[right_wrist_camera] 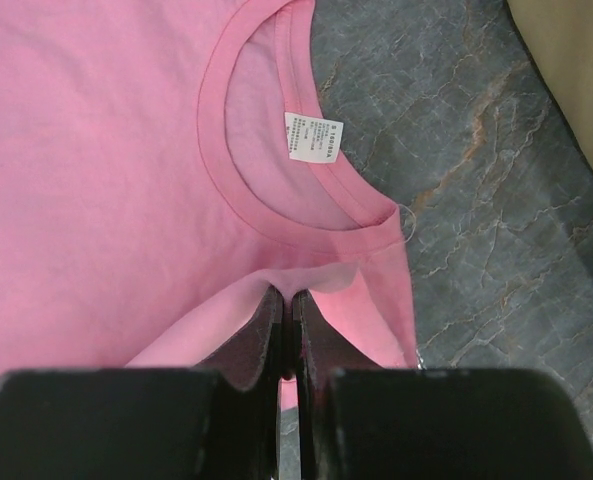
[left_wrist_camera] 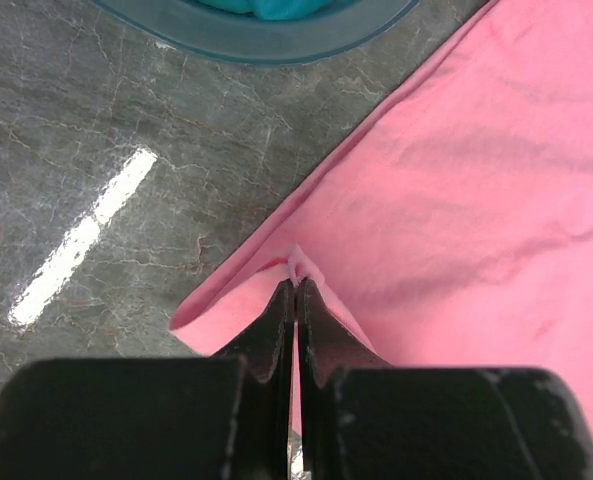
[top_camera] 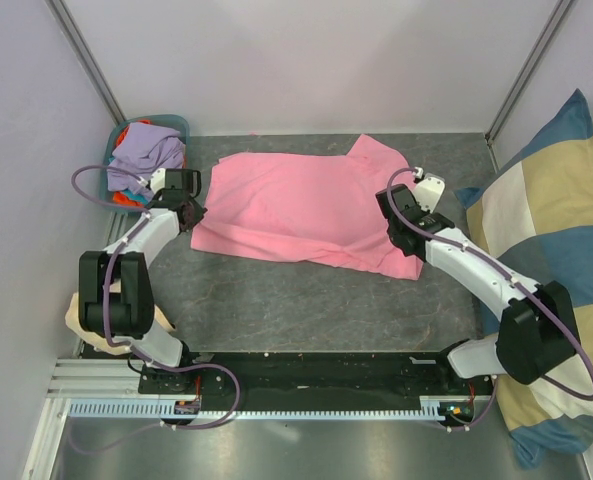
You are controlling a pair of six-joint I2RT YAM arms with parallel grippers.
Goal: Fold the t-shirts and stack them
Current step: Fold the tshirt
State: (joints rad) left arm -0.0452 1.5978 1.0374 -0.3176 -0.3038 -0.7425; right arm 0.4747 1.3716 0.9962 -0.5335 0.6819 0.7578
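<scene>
The pinched fold in my right gripper next goes outward over the middle of the collar's front band [right_wrist_camera: 214, 152] for release, as the shirt [right_wrist_camera: 96, 150] lies flat there.
A bright pink t-shirt [top_camera: 306, 205] lies spread across the grey table, its collar and white neck label [right_wrist_camera: 311, 135] toward the right. My left gripper [top_camera: 189, 215] is shut on a pinch of the pink t-shirt [left_wrist_camera: 456, 170] at its left edge [left_wrist_camera: 296, 272]. My right gripper [top_camera: 400, 232] is shut on a fold of the same shirt [right_wrist_camera: 96, 150] just below the collar [right_wrist_camera: 288, 295]. Lavender, orange and teal t-shirts [top_camera: 148, 150] are heaped in a teal basket at the back left.
The teal basket [top_camera: 178, 125] stands in the back left corner, its rim [left_wrist_camera: 266, 40] just beyond the left gripper. A large blue-and-cream checked cushion [top_camera: 561, 240] leans along the right side. A beige cloth [top_camera: 81, 315] lies by the left arm's base.
</scene>
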